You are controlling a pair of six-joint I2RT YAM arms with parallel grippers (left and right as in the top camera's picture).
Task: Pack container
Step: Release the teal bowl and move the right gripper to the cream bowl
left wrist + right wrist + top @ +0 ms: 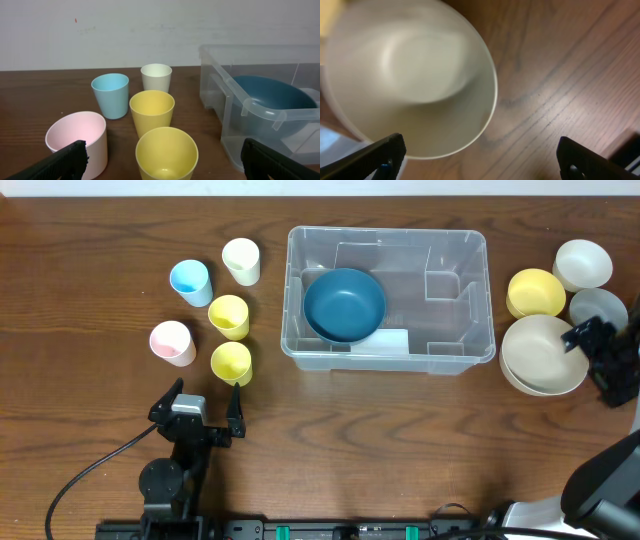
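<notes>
Next, my right gripper lowers, then draws back onto the cream bowl's rim (pixel 580 378) (pixel 494 102) on the bowl's side away from the container.
The container (pixel 470 290) is a large clear plastic bin at the table's middle, and its near corner also shows in the left wrist view as the container (pixel 215 75). A blue bowl (pixel 344 304) lies in its left half. My left gripper (pixel 208 390) stands open just in front of the nearest yellow cup (pixel 231 363). In its own view the left gripper (pixel 165 162) has that yellow cup (pixel 166 152) between its wide-apart fingers, untouched. My right gripper (pixel 592 365) hangs open over the right edge of the large cream bowl (pixel 543 353). Seen from the wrist, the right gripper (pixel 482 160) holds nothing above the cream bowl (pixel 410 75).
Left of the bin stand a blue cup (pixel 190 282), a cream cup (pixel 241 261), a second yellow cup (pixel 229 316) and a pink cup (pixel 172 342). Right of it sit a yellow bowl (pixel 535 292), a white bowl (pixel 582 264) and a grey bowl (pixel 598 308).
</notes>
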